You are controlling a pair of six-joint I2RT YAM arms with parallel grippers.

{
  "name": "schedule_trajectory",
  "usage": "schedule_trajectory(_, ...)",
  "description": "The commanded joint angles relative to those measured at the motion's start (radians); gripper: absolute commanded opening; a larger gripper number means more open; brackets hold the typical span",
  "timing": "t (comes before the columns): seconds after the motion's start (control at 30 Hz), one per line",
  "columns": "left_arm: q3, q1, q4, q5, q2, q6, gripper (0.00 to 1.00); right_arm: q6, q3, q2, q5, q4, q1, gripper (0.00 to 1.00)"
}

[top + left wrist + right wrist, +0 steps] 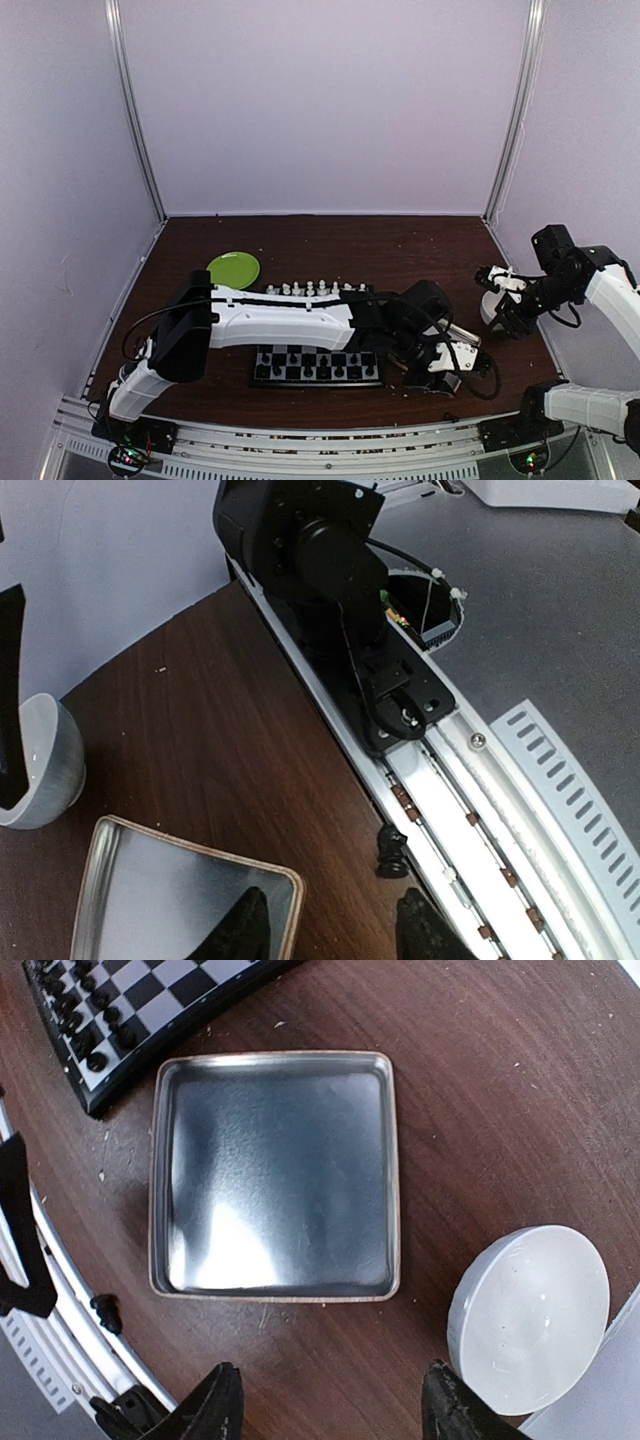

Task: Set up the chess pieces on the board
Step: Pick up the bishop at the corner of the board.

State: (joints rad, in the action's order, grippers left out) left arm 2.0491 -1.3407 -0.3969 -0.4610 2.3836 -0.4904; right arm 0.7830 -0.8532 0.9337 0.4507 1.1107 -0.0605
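The stray black piece [392,852] stands below my left gripper on its metal bar side, so next my left gripper needs to lower its open fingers toward the metal bar and around the black piece.
The board [315,367] lies at the near middle, its middle part hidden under my left arm. Black pieces [300,372] stand on its near rows and white pieces [310,288] in a row beyond the arm. The board's corner also shows in the right wrist view [130,1010]. One black piece [392,852] stands off the board beside the metal rail; it also shows in the right wrist view [105,1312]. My left gripper [335,935] is open and empty, low over the table between the tray corner and that piece. My right gripper [335,1410] is open and empty, above the table.
A tan-rimmed metal tray [275,1175] lies right of the board; its corner [190,900] is by my left fingers. A white upright bowl [530,1315] sits right of the tray. A green plate [233,269] lies far left. The rail [480,820] runs along the near edge.
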Motion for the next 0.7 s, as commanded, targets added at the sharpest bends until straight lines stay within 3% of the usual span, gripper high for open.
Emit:
schedule_trajectory(0.0, 0.004, -0.006, 0.034, -0.057, 0.014, 0.120, 0.44, -0.155, 0.015, 0.008, 0.038, -0.145, 0.005, 0.61)
schedule_trajectory(0.2, -0.002, -0.020, 0.012, 0.030, 0.067, 0.051, 0.44, -0.250, 0.017, 0.045, 0.101, -0.311, 0.003, 0.60)
schedule_trajectory(0.4, 0.030, -0.020, -0.041, 0.125, 0.133, -0.038, 0.44, -0.248, -0.002, 0.038, 0.092, -0.339, -0.017, 0.60)
schedule_trajectory(0.67, 0.219, -0.031, -0.184, 0.153, 0.232, -0.148, 0.45, -0.241, 0.015, 0.009, 0.048, -0.362, -0.048, 0.60)
